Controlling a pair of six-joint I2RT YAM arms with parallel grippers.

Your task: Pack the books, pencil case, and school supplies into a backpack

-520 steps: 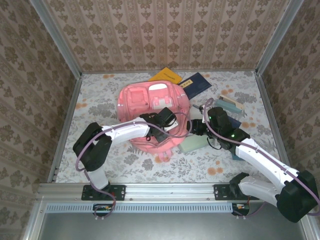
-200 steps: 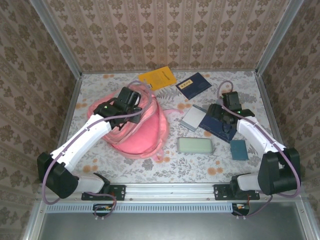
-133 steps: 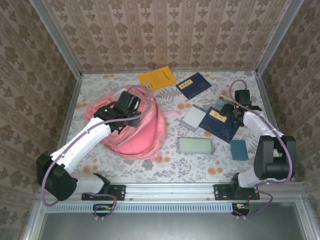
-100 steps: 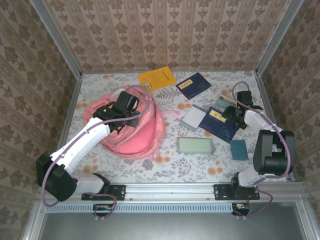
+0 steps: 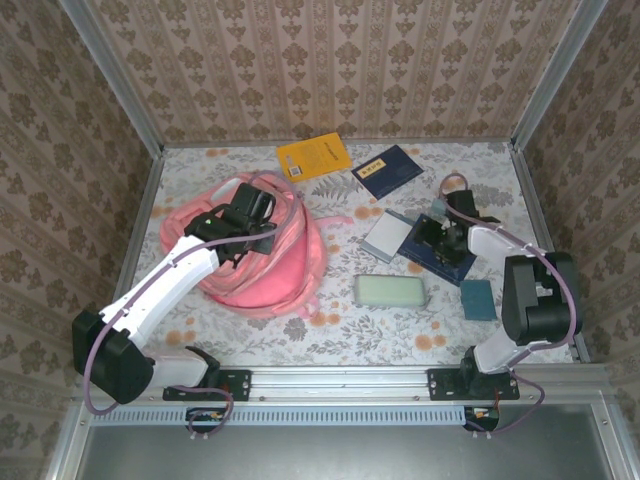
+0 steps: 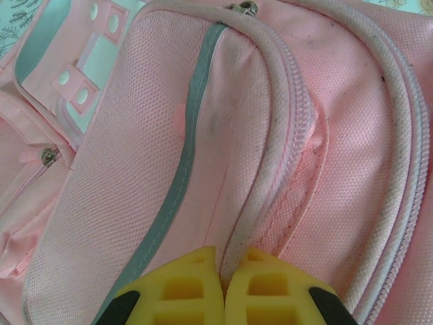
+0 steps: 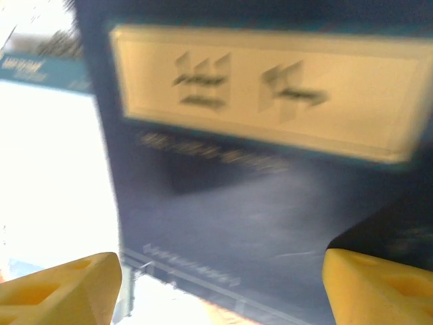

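Note:
My left gripper stays atop the backpack [image 6: 169, 135] next and spreads its shut fingers to release the pale piped zipper edge [image 6: 234, 252], which lies between them.
The pink backpack [image 5: 262, 262] lies slumped on the left of the table. My left gripper [image 5: 250, 215] is on its top, and in the left wrist view that gripper [image 6: 224, 271] is shut on a pale piped zipper edge of the backpack [image 6: 169, 135]. My right gripper [image 5: 437, 240] hovers open over a navy book [image 5: 448, 264]; its wrist view shows that gripper [image 7: 220, 291] spread wide above the book's [image 7: 237, 203] gold label [image 7: 270, 95]. A yellow book [image 5: 313, 157] and another navy book [image 5: 388, 170] lie at the back. The mint pencil case [image 5: 392, 291] lies mid-table.
A whitish-grey pad [image 5: 383, 237] lies just left of the navy book, partly under it, and shows bright at the left of the right wrist view [image 7: 47, 169]. A teal piece [image 5: 478, 299] lies near the right arm. Patterned walls enclose the table on three sides.
The right gripper swung out toward the right wall, then came back left over the gold-labelled navy book. The left gripper, still shut, has drawn the backpack slightly left and reshaped it.

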